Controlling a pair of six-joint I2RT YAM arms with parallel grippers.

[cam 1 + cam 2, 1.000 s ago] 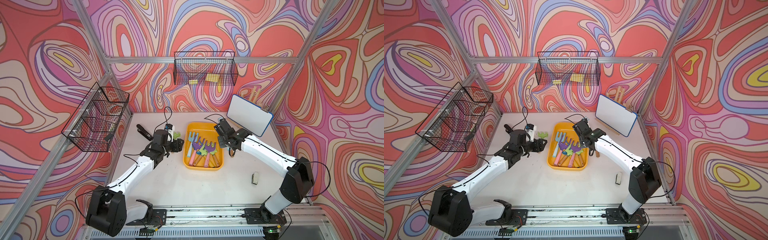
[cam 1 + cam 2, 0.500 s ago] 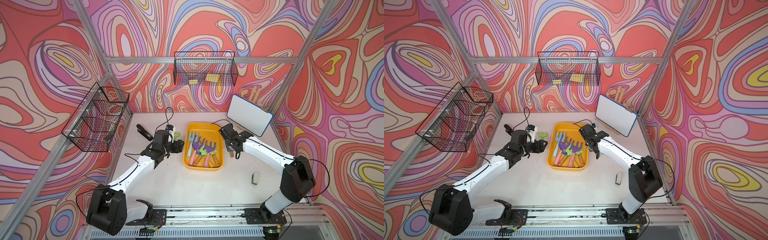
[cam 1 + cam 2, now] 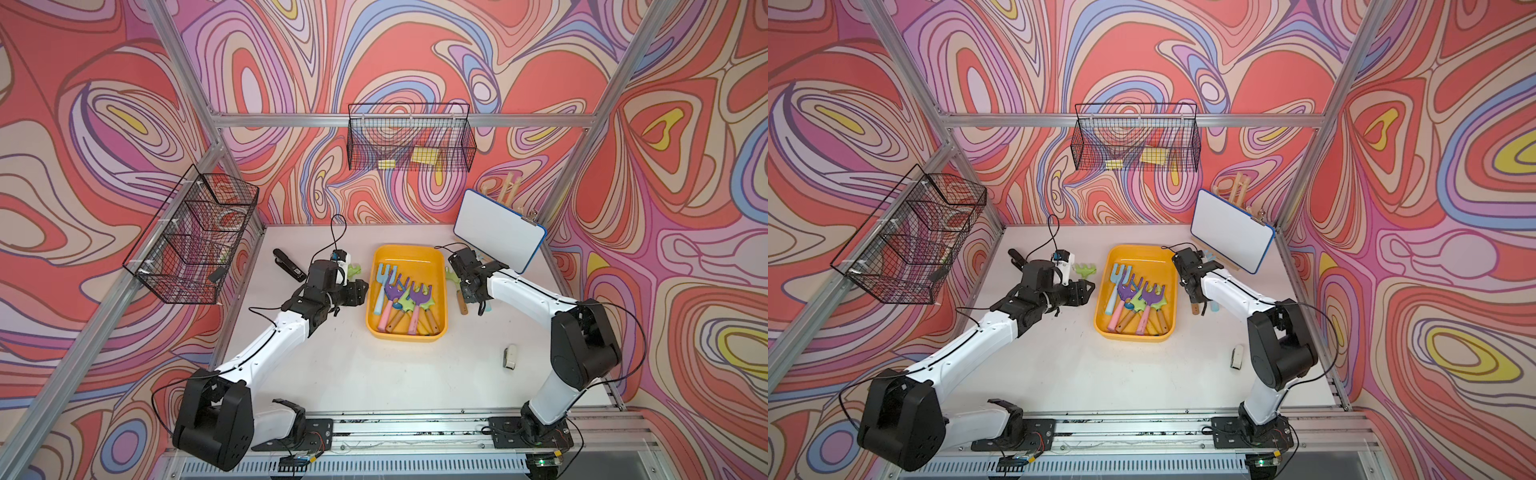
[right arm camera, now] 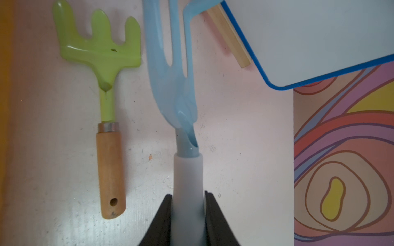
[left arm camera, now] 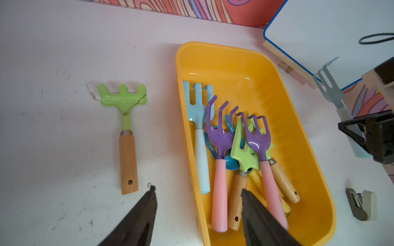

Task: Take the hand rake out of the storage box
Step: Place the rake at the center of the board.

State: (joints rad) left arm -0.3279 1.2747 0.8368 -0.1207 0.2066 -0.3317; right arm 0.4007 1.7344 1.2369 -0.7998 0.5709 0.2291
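The right gripper lowers the light blue rake onto the bare tabletop beside the wooden-handled green rake next and releases it, since that spot lies empty.
The yellow-orange storage box sits mid-table and holds several hand rakes: a pale blue one, two purple ones with pink handles and a green one. My right gripper is shut on the pale handle of another light blue hand rake. It holds that rake low over the table, outside the box on its right side. My left gripper is open with nothing between its fingers, hovering over the box's left rim.
A green rake with a wooden handle lies on the table beside the held rake. Another green rake lies left of the box. A whiteboard leans at the back right. Also here: a black stapler, a small white stapler and wire baskets.
My right gripper has moved from the box's right rim outward to the right and toward the front, still shut on the blue rake. The left arm has stayed put.
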